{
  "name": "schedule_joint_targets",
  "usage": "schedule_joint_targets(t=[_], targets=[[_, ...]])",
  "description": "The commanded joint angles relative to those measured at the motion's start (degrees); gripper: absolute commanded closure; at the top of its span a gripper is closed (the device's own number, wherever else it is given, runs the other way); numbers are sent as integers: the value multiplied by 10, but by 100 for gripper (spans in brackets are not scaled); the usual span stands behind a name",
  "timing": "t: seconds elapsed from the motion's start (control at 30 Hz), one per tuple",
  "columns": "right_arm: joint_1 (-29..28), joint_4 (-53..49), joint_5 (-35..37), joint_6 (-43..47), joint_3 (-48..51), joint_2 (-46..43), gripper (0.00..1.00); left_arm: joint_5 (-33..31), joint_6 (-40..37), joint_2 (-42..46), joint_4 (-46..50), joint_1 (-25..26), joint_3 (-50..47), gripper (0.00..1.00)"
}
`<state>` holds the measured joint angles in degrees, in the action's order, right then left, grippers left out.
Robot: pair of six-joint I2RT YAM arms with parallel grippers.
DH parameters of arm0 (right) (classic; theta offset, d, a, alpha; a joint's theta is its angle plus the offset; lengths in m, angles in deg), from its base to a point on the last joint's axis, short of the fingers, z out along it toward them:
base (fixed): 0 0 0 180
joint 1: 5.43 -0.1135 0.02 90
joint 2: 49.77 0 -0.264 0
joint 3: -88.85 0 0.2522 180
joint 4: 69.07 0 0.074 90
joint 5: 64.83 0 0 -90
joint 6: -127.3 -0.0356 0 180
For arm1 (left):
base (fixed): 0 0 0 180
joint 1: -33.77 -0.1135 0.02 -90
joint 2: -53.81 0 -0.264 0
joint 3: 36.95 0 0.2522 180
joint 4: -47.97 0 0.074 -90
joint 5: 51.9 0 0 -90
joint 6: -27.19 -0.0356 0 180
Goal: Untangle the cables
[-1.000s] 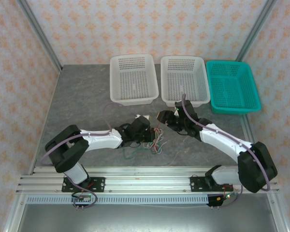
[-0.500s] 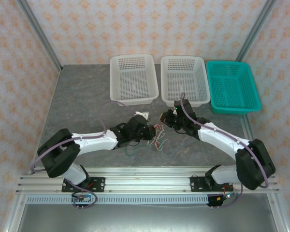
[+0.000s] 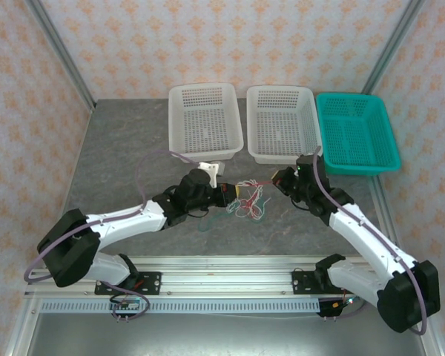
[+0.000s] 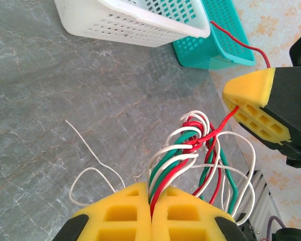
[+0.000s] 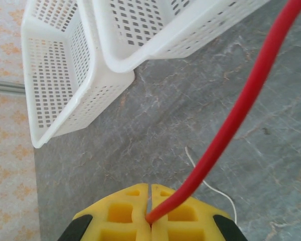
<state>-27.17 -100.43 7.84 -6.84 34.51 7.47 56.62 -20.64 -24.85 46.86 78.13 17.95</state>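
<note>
My right gripper draws the red cable away from the clump toward the teal basket (image 3: 358,135) next and releases it, since my left gripper holds the bundle.
The cables (image 3: 248,204) form a small clump of red, white and teal-green wires at mid-table. My left gripper (image 3: 232,194) is at the clump's left side. In the left wrist view it (image 4: 151,193) is shut on a bundle of red, white and green strands, and the tangle (image 4: 203,140) loops just beyond its yellow fingertips. My right gripper (image 3: 277,180) is to the right of the clump, shut on the red cable (image 5: 241,110), which enters between its jaws (image 5: 150,190). That red strand (image 4: 224,122) runs taut from the knot to the right gripper's yellow finger (image 4: 256,108).
Two white baskets (image 3: 205,122) (image 3: 283,123) and a teal basket (image 3: 356,133) stand in a row at the back of the grey table. A loose white wire (image 4: 90,155) trails on the table left of the clump. Patterned walls close in the sides.
The right gripper has shut on the red cable and drawn back to the right, pulling it taut. The left arm has risen, carrying the clump with it.
</note>
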Motion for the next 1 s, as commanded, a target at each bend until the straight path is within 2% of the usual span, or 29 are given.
schedule_joint_targets(t=[0.0, 0.23, 0.33, 0.4, 0.47, 0.53, 0.67, 0.77, 0.87, 0.97], targets=[[80, -92, 222, 14, 10, -33, 100, -92, 12, 23, 109, -38, -30, 100], [204, -133, 243, 25, 3, -96, 100, -150, 34, 55, 186, -61, -43, 100], [231, -132, 235, 29, 4, -108, 100, -152, 34, 71, 193, -74, -55, 100], [231, -97, 184, 43, 9, -101, 100, -137, 23, 73, 178, -74, -58, 100], [228, -47, 92, 37, 21, -75, 100, -88, 5, 61, 138, -74, -57, 100], [216, -22, 31, 36, 25, -46, 100, -48, -11, 45, 108, -69, -48, 100], [190, -41, 31, 83, 8, -30, 100, -35, -49, 43, 109, -55, -26, 100], [179, -42, -10, 119, -4, -32, 100, -31, -68, 58, 94, -55, -24, 100], [139, -49, -51, 142, -19, -11, 100, -20, -79, 60, 82, -55, -8, 99], [87, -5, -75, 131, -4, 11, 100, -26, -78, 63, 68, -54, 4, 100]])
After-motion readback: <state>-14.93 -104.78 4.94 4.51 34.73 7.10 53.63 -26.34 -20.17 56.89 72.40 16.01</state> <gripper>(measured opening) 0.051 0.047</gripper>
